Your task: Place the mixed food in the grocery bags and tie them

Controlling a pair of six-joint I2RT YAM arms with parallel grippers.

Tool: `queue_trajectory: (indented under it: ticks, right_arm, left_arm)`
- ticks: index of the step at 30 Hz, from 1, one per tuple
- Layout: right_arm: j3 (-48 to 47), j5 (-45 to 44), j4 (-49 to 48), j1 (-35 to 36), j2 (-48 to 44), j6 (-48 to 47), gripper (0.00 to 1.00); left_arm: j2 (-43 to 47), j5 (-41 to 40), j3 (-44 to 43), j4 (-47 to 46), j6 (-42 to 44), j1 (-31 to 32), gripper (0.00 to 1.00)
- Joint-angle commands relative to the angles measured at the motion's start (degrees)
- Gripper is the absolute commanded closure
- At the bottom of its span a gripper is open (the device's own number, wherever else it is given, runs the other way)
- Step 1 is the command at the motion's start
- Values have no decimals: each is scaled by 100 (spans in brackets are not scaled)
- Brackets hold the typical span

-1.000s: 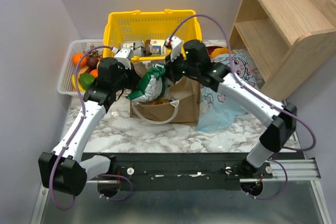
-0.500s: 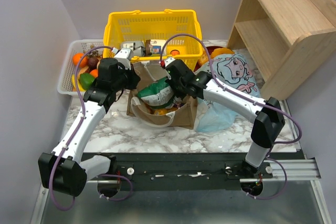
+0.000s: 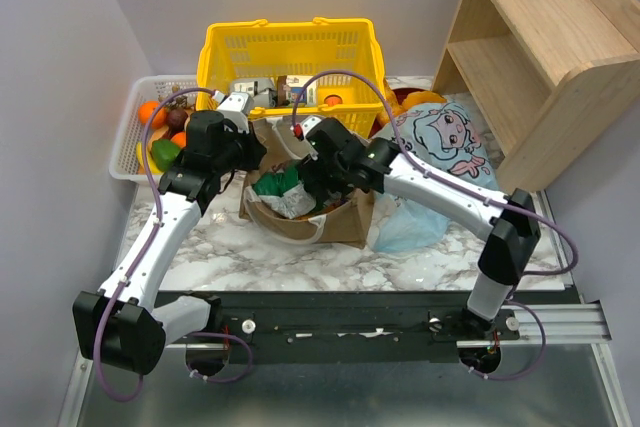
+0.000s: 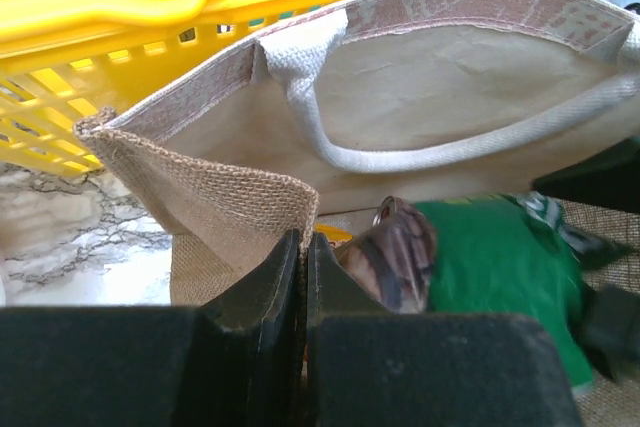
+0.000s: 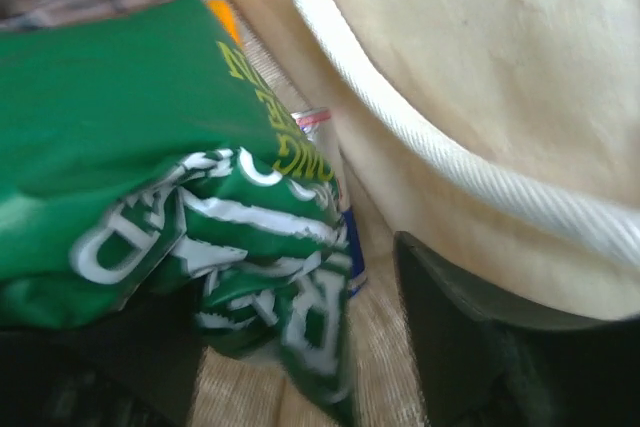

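Note:
I need to pull the bag's burlap rim [image 4: 235, 187] in my left gripper to the left in the top view next, to the bare marble in front of the white tray, and let it go.
The tan bag [image 3: 345, 219] stands open at the table's middle. My left gripper [image 3: 256, 152] is shut on its burlap rim [image 4: 235, 187] at the left corner, holding the mouth wide. My right gripper [image 3: 314, 183] is down inside the bag with its jaws open. A green snack packet [image 5: 150, 177] lies loose against its left finger, and beside it the edge of a blue-red can [image 5: 338, 209] shows on the bag's floor. A dark brownish packet [image 4: 397, 255] also lies inside. The light-blue bag [image 3: 440, 152] with the cartoon lies flat to the right.
A yellow mesh basket [image 3: 290, 52] with cartons stands right behind the tan bag. A white tray [image 3: 135, 132] of oranges and other fruit sits at the far left. A wooden shelf [image 3: 540, 47] fills the back right corner. The bag's white handle [image 5: 450, 167] hangs close over my right fingers.
My right gripper lowered the green packet from above the bag's mouth down into the tan bag and opened, letting it go. The left gripper kept its hold on the rim.

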State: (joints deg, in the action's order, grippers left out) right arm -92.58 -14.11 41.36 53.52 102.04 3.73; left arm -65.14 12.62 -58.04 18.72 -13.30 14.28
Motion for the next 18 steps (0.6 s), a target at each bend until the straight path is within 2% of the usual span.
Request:
queue_trajectory:
  ticks: [1, 5, 8, 9, 11, 12, 15, 17, 18]
  right_arm:
    - [81, 716, 250, 124, -1078, -311, 16]
    - [134, 1041, 22, 124, -1738, -382, 14]
    - [257, 1321, -486, 133, -2046, -128, 19]
    - [414, 1384, -672, 133, -2074, -92, 28]
    - [512, 1804, -1128, 133, -2013, 39, 38]
    - [512, 1928, -1226, 133, -1786, 58, 51]
    - [416, 2184, -1508, 124, -1293, 128, 68]
    - [328, 2167, -1518, 133, -757, 163, 71]
    - [302, 2175, -1465, 133, -599, 181, 76]
  left_arm:
    - [151, -129, 30, -141, 20, -5, 100]
    - [160, -137, 30, -141, 20, -5, 100]
    - [160, -137, 30, -141, 29, -5, 100]
    - [160, -137, 30, -141, 21, -5, 100]
    - [151, -129, 38, -149, 12, -5, 100]
    - [142, -128, 38, -141, 12, -5, 100]
    - [151, -137, 38, -149, 20, -5, 100]
    - [169, -163, 47, -141, 29, -5, 100]
    - [169, -181, 47, -149, 38, -5, 100]
